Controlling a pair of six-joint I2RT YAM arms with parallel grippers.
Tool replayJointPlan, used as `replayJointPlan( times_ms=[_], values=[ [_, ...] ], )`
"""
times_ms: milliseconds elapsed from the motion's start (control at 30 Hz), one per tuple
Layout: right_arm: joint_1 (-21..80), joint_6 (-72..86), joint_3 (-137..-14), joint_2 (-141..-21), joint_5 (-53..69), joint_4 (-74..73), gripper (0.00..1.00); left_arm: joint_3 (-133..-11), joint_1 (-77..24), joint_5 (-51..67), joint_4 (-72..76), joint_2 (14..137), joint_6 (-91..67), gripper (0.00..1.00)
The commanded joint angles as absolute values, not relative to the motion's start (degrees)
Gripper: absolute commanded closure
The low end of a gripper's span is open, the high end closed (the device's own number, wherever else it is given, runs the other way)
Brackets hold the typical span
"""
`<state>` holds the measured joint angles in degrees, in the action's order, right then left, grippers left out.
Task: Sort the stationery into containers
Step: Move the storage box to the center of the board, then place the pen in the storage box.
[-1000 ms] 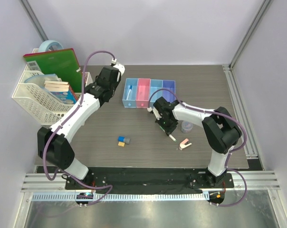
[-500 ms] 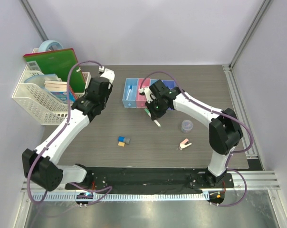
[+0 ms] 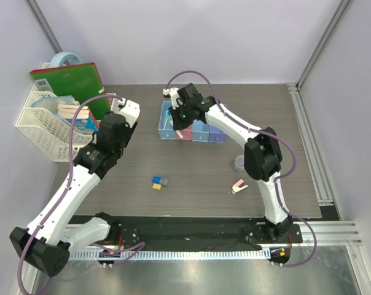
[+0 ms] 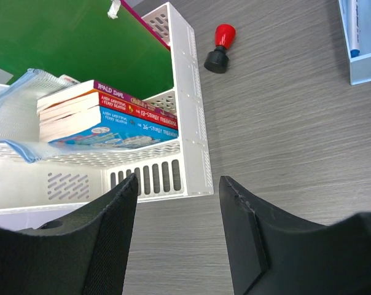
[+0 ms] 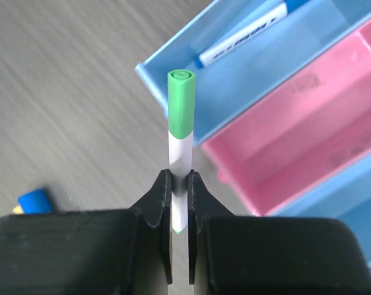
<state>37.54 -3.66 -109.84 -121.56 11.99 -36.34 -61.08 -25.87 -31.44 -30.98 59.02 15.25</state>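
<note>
My right gripper holds the green-capped pen and should next carry it outward and release it over the light blue bin already holding the blue-tipped pen (image 5: 244, 37), which lies outward.
My right gripper (image 5: 179, 179) is shut on the white pen with green cap (image 5: 181, 101), which points at the near corner of the left light blue bin (image 5: 173, 80). A blue-tipped pen (image 5: 244, 37) lies in that bin, and the pink bin (image 5: 296, 123) is beside it. From above, the right gripper (image 3: 178, 123) hangs over the left end of the containers (image 3: 210, 132). My left gripper (image 4: 178, 184) is open over bare table, near the basket corner, with the red-and-black knob (image 4: 220, 48) beyond it. Yellow, blue and grey blocks (image 3: 158, 182), the grey round tub (image 3: 241, 163) and the pink-white clip (image 3: 238, 186) lie on the table.
A white mesh basket (image 3: 41, 132) with notebooks and a green book (image 3: 69, 80) stands at the far left, close to my left gripper (image 3: 121, 117). The same basket's wall (image 4: 188, 110) fills the left wrist view's middle. A metal rail (image 3: 311, 147) edges the table's right side.
My right arm has carried the pen from mid-table up and left to the left end of the bins. My left arm has drawn back from the bins toward the basket.
</note>
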Motion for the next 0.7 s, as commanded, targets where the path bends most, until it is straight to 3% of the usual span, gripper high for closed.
replayJointPlan(
  times_ms=[0, 367, 667],
  values=[
    [36.21, -1.76, -119.25, -126.98, 12.13, -31.91, 0.99, -63.01, -26.02, -29.44, -33.13, 57.39, 17.58, 0.44],
    [32.43, 2.72, -128.14, -132.8, 12.3, -26.99, 0.99, -61.35, -26.02, -28.3, -34.45, 57.56, 18.02, 0.44],
    [29.88, 9.57, -122.88, -132.27, 14.15, -18.64, 0.99, -62.05, -26.02, -27.51, -34.72, 58.71, 17.84, 0.44]
  ],
)
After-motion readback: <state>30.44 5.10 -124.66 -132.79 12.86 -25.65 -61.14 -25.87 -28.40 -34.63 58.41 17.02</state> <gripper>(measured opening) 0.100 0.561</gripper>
